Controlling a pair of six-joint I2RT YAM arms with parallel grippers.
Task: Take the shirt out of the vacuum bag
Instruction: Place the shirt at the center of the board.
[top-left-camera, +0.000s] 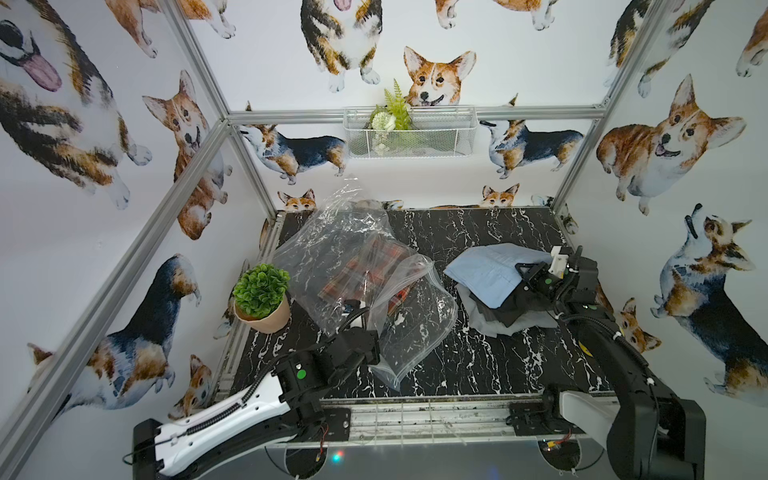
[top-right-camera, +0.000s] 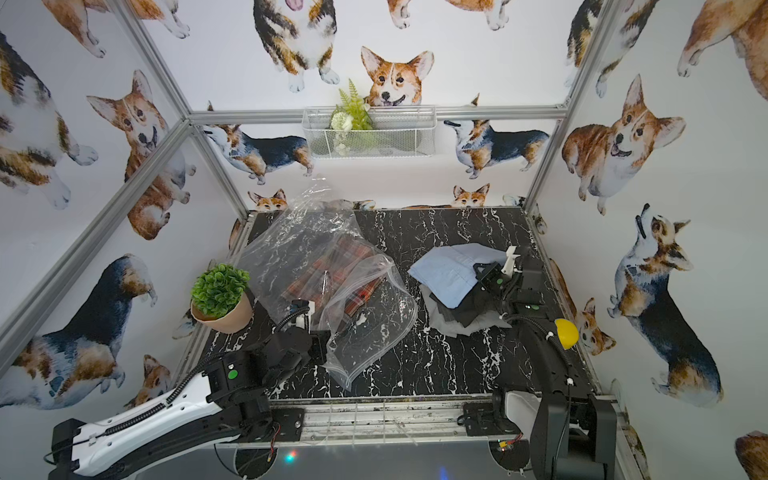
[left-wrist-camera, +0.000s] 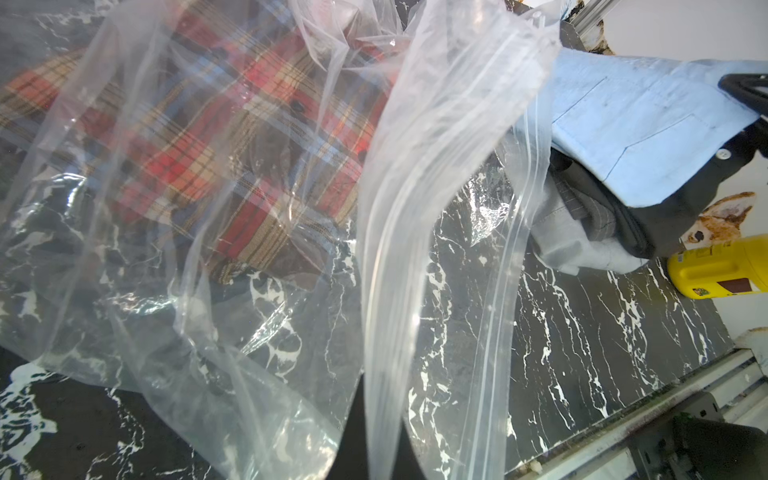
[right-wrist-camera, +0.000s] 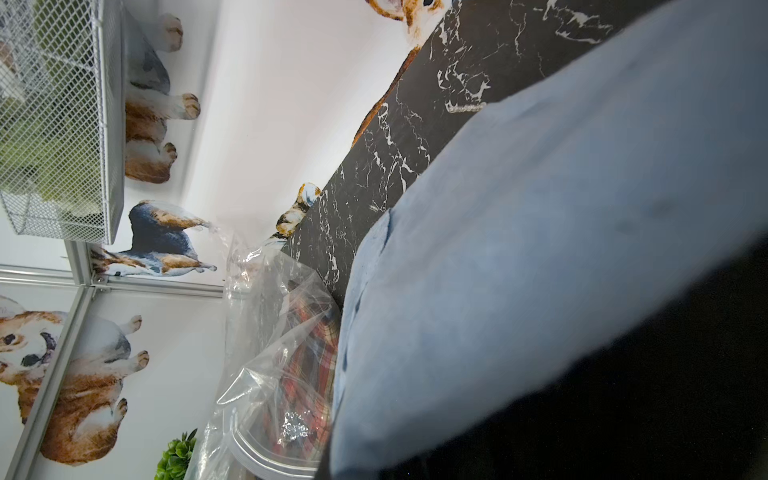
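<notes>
The robot next needs to draw the blue shirt's edge in its right gripper back and down over the dark clothes (top-left-camera: 520, 306) beneath it and release it there, since the dark clothes are still uncovered.
The vacuum bag (top-left-camera: 415, 316) (top-right-camera: 374, 332) lies crumpled at centre-left of the black marble table, its zip-seal mouth facing the front right. A red plaid shirt (top-left-camera: 365, 270) (left-wrist-camera: 208, 158) lies folded inside it. My left gripper (top-left-camera: 375, 350) (left-wrist-camera: 382, 419) is shut on a strip of the bag's plastic near the mouth and holds it lifted. At the right, a light blue shirt (top-left-camera: 482, 270) (right-wrist-camera: 540, 249) rests on a pile of clothes. My right gripper (top-left-camera: 524, 272) is shut on that shirt's edge, and the fabric hides its jaws in the right wrist view.
A potted plant (top-left-camera: 262, 297) stands right beside the bag at the table's left edge. Dark and grey clothes (top-left-camera: 511, 311) lie under the blue shirt. A yellow object (top-right-camera: 566, 332) sits by the right wall. A wire basket (top-left-camera: 409, 133) hangs on the back wall.
</notes>
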